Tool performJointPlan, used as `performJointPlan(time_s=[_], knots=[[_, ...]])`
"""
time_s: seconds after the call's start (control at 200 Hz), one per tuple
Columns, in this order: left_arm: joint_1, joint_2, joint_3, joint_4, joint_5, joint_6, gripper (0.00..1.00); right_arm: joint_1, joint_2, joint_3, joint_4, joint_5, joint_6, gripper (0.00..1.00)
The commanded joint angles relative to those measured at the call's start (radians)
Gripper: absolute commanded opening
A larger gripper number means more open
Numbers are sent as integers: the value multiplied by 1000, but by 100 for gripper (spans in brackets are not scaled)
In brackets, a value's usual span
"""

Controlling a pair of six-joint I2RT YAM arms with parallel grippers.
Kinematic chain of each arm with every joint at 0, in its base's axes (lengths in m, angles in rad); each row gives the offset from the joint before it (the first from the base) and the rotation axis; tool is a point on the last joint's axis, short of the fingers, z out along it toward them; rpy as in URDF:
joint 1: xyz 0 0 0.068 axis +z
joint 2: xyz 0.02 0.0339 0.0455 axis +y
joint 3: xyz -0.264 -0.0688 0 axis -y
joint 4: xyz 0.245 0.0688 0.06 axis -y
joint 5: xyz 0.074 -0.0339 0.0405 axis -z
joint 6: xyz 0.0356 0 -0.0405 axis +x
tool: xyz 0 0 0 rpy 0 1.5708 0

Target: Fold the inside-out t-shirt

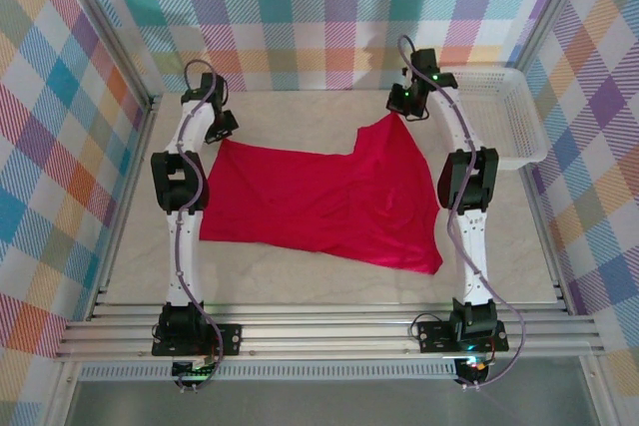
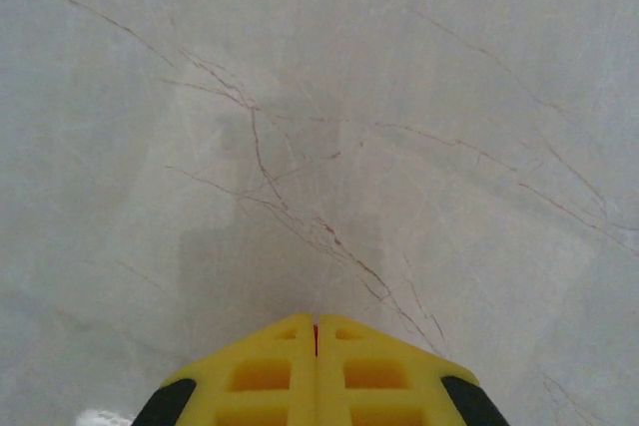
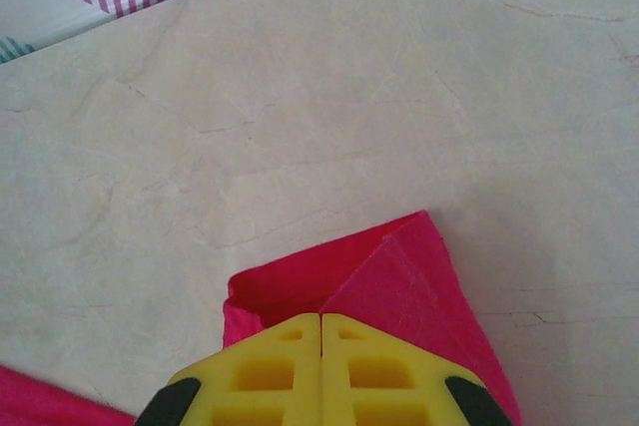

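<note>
The shirt's pinched corner sticks out past the shirt's far edge. My right gripper needs to carry it back next and let it go on the flat cloth at the shirt's basket end.
The inside-out t-shirt lies spread out, bright red, across the middle of the table. My left gripper is down at the shirt's far left corner. In the left wrist view its yellow fingers are shut, with a thin red sliver of cloth pinched between the tips. My right gripper is shut on the far right corner, which it holds pulled up into a peak. In the right wrist view a folded red corner sticks out past the closed right gripper.
A white mesh basket stands at the back right, close beside the right arm. The pale marble table is bare behind the shirt and in front of it. Checked walls enclose the back and sides.
</note>
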Motion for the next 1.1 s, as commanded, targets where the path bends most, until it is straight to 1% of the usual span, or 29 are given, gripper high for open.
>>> performJointPlan(time_s=[0.0, 0.1, 0.19, 0.315, 0.515, 0.62, 0.745, 1.095], knots=[[26, -141, 31, -46, -34, 11, 0, -9, -146, -16, -15, -67, -39, 0], [26, -179, 20, -88, -49, 16, 0, -7, -254, -182, 27, -115, -38, 0], [26, -223, -39, -104, -60, 13, 0, -8, -396, -419, 128, -145, -31, 0], [26, -331, -222, -52, -65, -5, 0, -8, -582, -713, 247, -190, -7, 0], [26, -516, -520, 44, -82, -37, 0, -2, -795, -1044, 337, -266, 22, 0], [26, -591, -639, 65, -126, -37, 0, 8, -897, -1174, 352, -280, 33, 0], [32, -644, -734, 76, -165, -37, 0, 21, -998, -1301, 357, -275, 38, 0], [40, -695, -854, 79, -204, -57, 0, 26, -1173, -1536, 343, -252, 59, 0]])
